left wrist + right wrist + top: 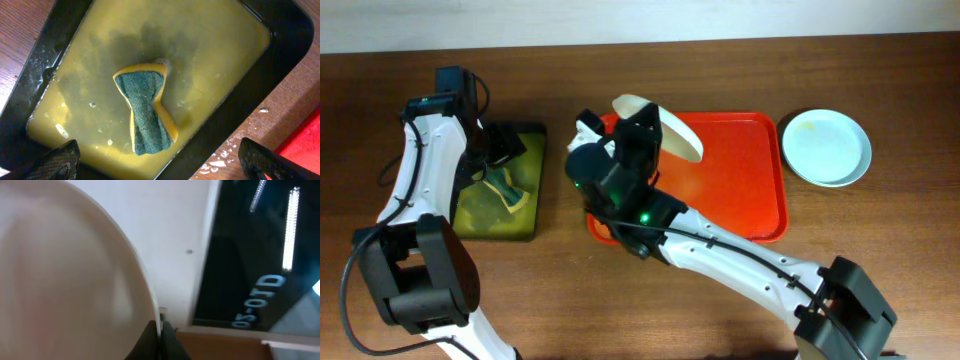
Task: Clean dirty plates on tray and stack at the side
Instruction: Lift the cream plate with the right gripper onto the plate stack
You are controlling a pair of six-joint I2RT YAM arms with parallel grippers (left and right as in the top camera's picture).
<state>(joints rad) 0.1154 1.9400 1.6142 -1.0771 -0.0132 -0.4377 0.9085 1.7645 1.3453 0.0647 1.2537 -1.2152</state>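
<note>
My right gripper swings across the red tray [740, 170] next, then levels and brings the plate down to release it onto the pale mint-blue plate [826, 146], since that starts the stack.
My right gripper [642, 128] is shut on the rim of the creamy white plate [668, 127] and holds it tilted on edge above the left part of the red tray [740, 170]. In the right wrist view the plate [65, 280] fills the left side, its rim pinched between the fingers [160, 330]. A pale mint-blue plate [826, 146] with a faint yellowish smear lies on the table right of the tray. My left gripper [160, 162] is open above the black tray [280, 35] of yellow-green liquid, over the green and yellow sponge [146, 110]. The third plate is hidden.
The black tray [500, 230] stands left of the red tray, with the sponge [505, 190] lying in it. Drops of liquid wet the wood beside it [220, 162]. My right arm [740, 260] crosses the table's front, over the red tray's near left corner.
</note>
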